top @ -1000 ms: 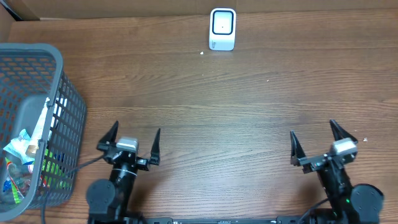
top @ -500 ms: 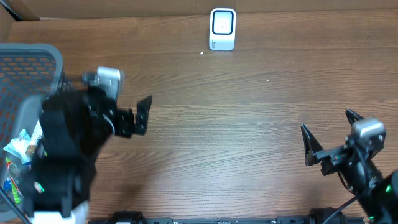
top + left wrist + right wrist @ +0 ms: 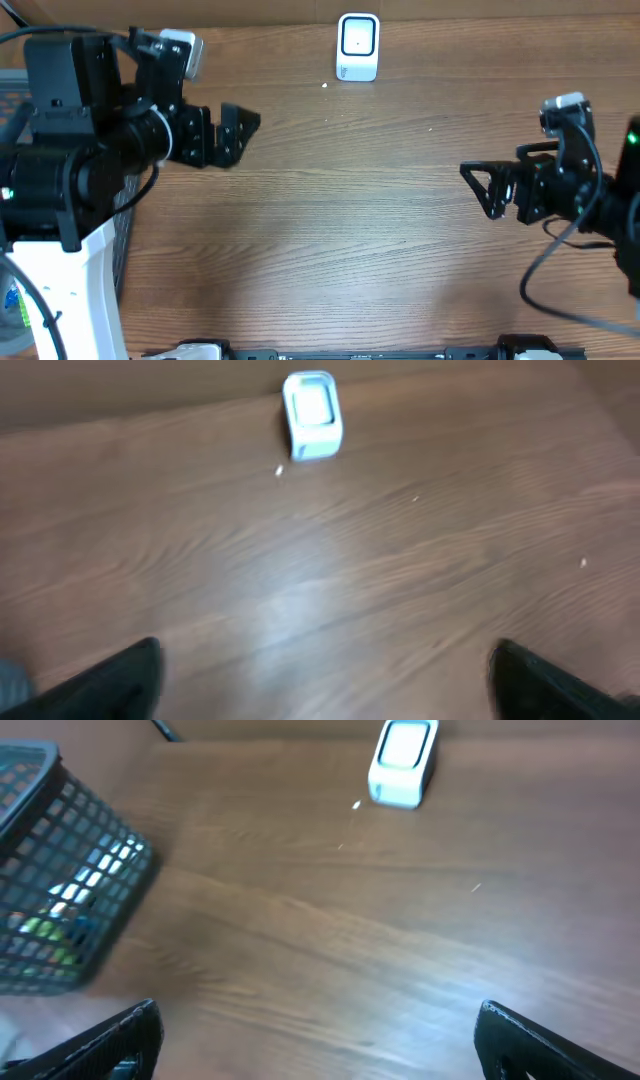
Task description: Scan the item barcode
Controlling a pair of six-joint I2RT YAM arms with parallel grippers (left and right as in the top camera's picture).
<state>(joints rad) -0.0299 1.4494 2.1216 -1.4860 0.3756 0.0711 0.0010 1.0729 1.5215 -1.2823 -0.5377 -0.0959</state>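
Observation:
The basket's coloured packs are below my left gripper, to its left in the overhead view. My left gripper should swing that way next and go down onto them.
The white barcode scanner (image 3: 358,45) stands upright at the table's far edge; it also shows in the left wrist view (image 3: 312,414) and in the right wrist view (image 3: 402,762). Items show only as coloured packs (image 3: 48,927) through the mesh of the grey basket (image 3: 70,860) at the left. My left gripper (image 3: 228,135) hangs high over the table's left part, pointing right, open and empty (image 3: 325,680). My right gripper (image 3: 478,190) is raised at the right, pointing left, open with nothing in it (image 3: 318,1035).
The left arm hides most of the basket from overhead; only a bit of its rim (image 3: 12,85) shows. Brown wooden tabletop (image 3: 340,220) lies between the arms. A cardboard wall runs along the far edge behind the scanner.
Both arms have risen from their low rest near the front edge. The left swung up and toward the far edge; the right lifted and turned left. Both stayed open.

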